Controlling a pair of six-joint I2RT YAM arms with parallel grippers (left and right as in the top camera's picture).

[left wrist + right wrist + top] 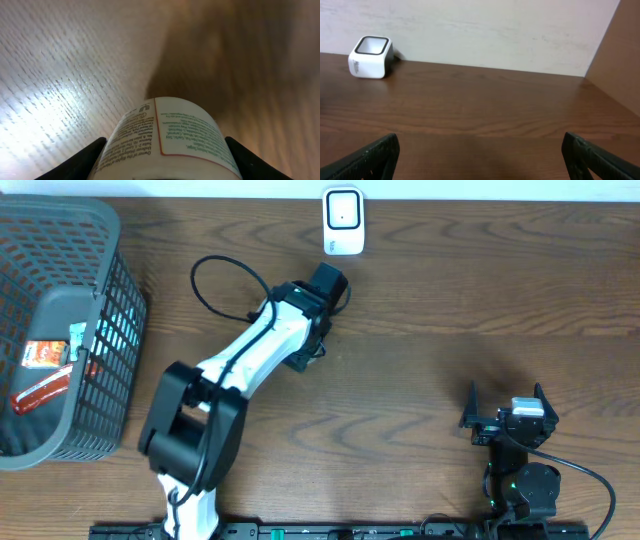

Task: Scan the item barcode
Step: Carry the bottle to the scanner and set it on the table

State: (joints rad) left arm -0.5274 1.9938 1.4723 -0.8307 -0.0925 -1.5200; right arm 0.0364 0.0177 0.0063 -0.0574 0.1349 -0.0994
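Bare wood lies open below the held item. I should lower my left gripper, set the item's end on the shadowed tabletop and let go of it.
The item is a round white container with a printed label of small black and green text and a red-bordered box. My left gripper is shut on it, one black finger on each side, above the wooden table. In the overhead view the left gripper points toward the white scanner at the table's back edge, and the item is hidden under the wrist. No barcode shows on the label face in view. My right gripper rests open near the front right, nothing between its fingers. The scanner shows at the back, near the middle.
A grey mesh basket stands at the left edge with red packets inside. A black cable loops on the table beside the left arm. A pale wall runs behind the table.
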